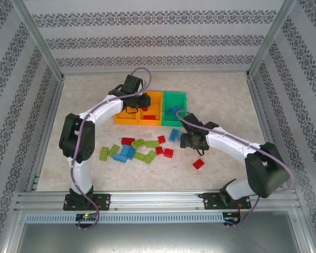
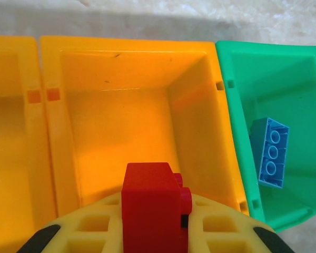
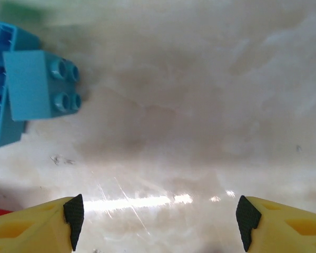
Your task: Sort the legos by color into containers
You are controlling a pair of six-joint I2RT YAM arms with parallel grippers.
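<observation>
My right gripper draws back toward its base and comes down around the lone red lego next, because that lego lies clear of the other legos.
My left gripper hangs over the middle orange container, shut on a red lego between its yellow fingers. The green container to its right holds a blue lego. Another orange container lies to the left. A red lego lies in the middle container. My right gripper stands open low over bare table, its pads wide apart with nothing between them. Two blue legos lie ahead to its left.
Loose red, green and blue legos lie scattered in front of the containers, among them a blue cluster, a green one and red ones. Metal frame rails border the table.
</observation>
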